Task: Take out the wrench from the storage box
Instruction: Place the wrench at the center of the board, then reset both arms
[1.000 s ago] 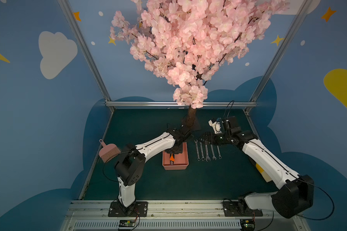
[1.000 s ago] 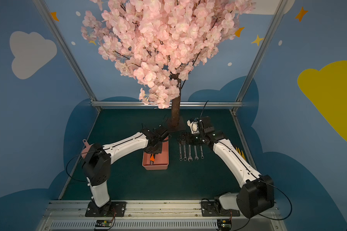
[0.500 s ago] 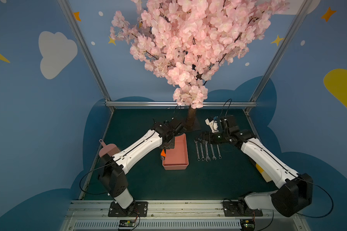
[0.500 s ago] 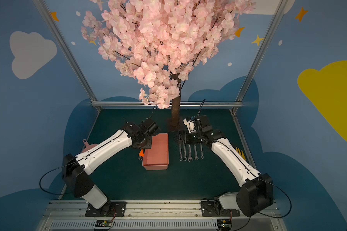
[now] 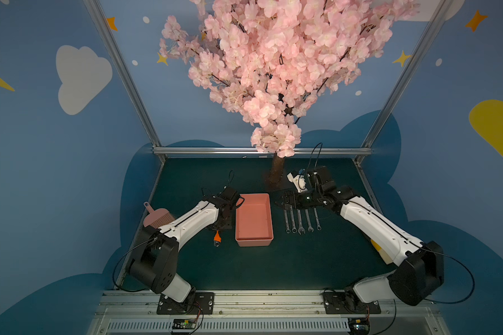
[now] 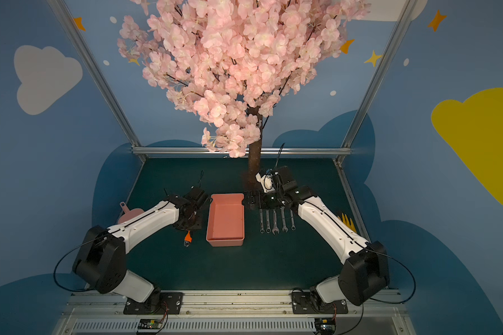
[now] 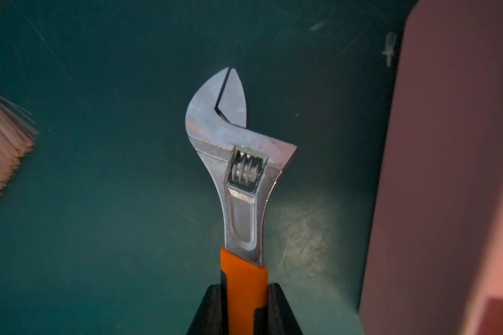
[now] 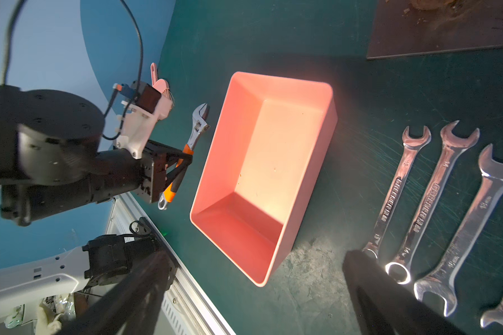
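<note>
The wrench is already clear of the box's side, so next I need to move my left gripper down onto the green mat (image 7: 313, 223) beside the box and release the wrench's orange handle.
The storage box (image 5: 254, 242) (image 6: 225, 242) (image 8: 273, 156) is a salmon-pink bin at mid-table, and its inside is bare. My left gripper (image 5: 219, 224) (image 6: 190, 225) (image 7: 244, 307) (image 8: 180, 162) is shut on the orange handle of an adjustable wrench (image 5: 217, 238) (image 6: 188, 238) (image 7: 233, 162) (image 8: 196, 130). It holds the wrench outside the box, just beside the box's left wall (image 7: 447, 174) and low over the green mat. My right gripper (image 5: 286, 200) (image 6: 253, 200) (image 8: 256, 255) stands open past the box's far right corner, holding nothing.
Several chrome combination wrenches (image 5: 301, 220) (image 6: 276, 220) (image 8: 447, 203) lie in a row right of the box, under my right gripper. A pink dustpan with a brush (image 5: 157, 217) (image 6: 128, 216) (image 7: 3, 145) sits at the left edge. The tree trunk (image 5: 275, 174) stands behind.
My left arm has swung left, carrying the orange-handled wrench from above the box's inside to the mat beside its left wall. The right arm has barely shifted.
</note>
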Controlling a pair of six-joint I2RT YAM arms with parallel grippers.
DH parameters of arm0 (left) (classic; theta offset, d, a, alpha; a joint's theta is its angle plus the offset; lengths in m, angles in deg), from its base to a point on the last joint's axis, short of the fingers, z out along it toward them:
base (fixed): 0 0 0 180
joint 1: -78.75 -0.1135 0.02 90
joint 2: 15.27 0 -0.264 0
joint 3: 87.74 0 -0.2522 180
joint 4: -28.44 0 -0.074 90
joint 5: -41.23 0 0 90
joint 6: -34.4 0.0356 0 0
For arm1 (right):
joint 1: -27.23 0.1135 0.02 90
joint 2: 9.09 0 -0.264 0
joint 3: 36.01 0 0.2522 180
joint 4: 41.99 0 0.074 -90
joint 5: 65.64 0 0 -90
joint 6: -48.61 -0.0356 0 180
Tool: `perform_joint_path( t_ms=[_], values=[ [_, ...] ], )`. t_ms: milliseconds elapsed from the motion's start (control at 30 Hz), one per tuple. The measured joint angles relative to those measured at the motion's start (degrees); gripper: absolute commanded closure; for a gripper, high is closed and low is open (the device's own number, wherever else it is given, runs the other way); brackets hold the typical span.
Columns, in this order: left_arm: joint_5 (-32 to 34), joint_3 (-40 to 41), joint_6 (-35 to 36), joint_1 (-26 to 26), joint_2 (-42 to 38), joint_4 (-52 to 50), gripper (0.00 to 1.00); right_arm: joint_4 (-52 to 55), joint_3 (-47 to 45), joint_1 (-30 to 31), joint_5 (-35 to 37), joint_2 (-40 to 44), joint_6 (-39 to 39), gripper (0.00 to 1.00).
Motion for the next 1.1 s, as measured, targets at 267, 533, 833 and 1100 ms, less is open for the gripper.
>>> perform_joint_path(
  t_ms=[267,533,833,1100],
  values=[
    [-2.1,1.9,3.6,-2.4,6.6,11.1,0.97,0.0,1.5,1.4,2.2,-1.4,-0.9,0.02],
    [-2.0,0.9,5.3,-2.8,10.0,13.0,0.64,0.5,2.7,1.8,4.0,-2.6,-1.2,0.02],
    [-2.2,-3.5,5.3,-2.9,8.9,9.4,0.24,2.3,3.9,0.9,4.1,-2.8,-0.8,0.02],
    [-7.5,-2.9,10.1,-10.5,-5.8,9.9,0.0,3.5,0.1,-7.6,6.1,2.1,2.6,0.02]
  ],
)
